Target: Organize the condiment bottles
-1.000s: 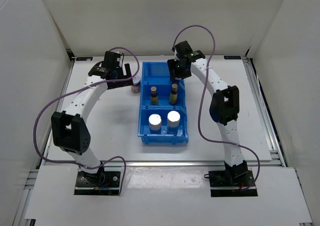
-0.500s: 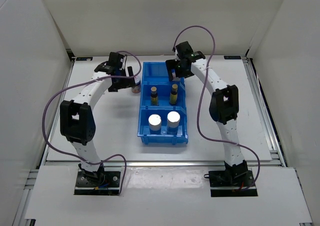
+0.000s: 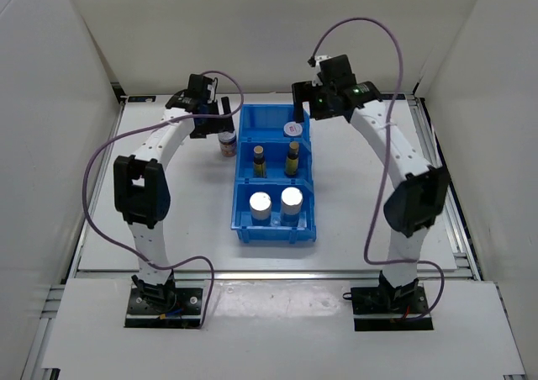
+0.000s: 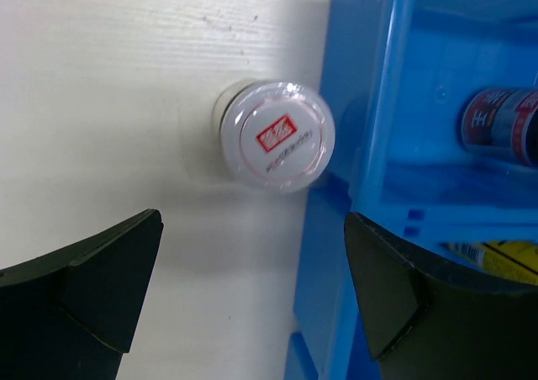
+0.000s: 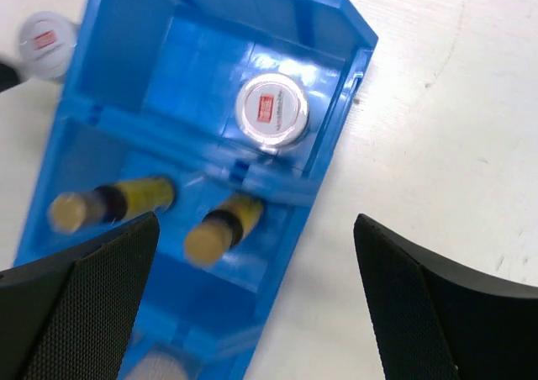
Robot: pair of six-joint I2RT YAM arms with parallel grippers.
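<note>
I need to lower my open left gripper around the outside jar's white-red lid (image 3: 226, 135), with one finger on the bin side. The jar is standing upright just left of the bin (image 3: 276, 231).
A blue bin (image 3: 276, 231) holds two white silver-capped bottles (image 3: 261, 204) (image 3: 292, 198) in front, two slim dark yellow-label bottles (image 3: 259, 159) (image 3: 292, 156) in the middle, and one squat jar (image 3: 292, 129) with a white-red lid at the back. In the right wrist view that jar (image 5: 271, 111) stands free, and my right gripper (image 5: 256, 229) hangs open above the bin (image 5: 202, 18). A second jar (image 3: 227, 143) stands on the table against the bin's left wall. My left gripper (image 3: 218, 115) hovers open over this jar (image 4: 284, 136), not touching it.
The white table (image 3: 168, 203) is walled on three sides, with metal rails along its edges. In the left wrist view the bin wall (image 4: 370, 145) stands right beside the outside jar. Purple cables loop above both arms.
My right gripper opened, left the jar standing in the back compartment, and rose back to the right. My left arm moved right, over the jar on the table.
</note>
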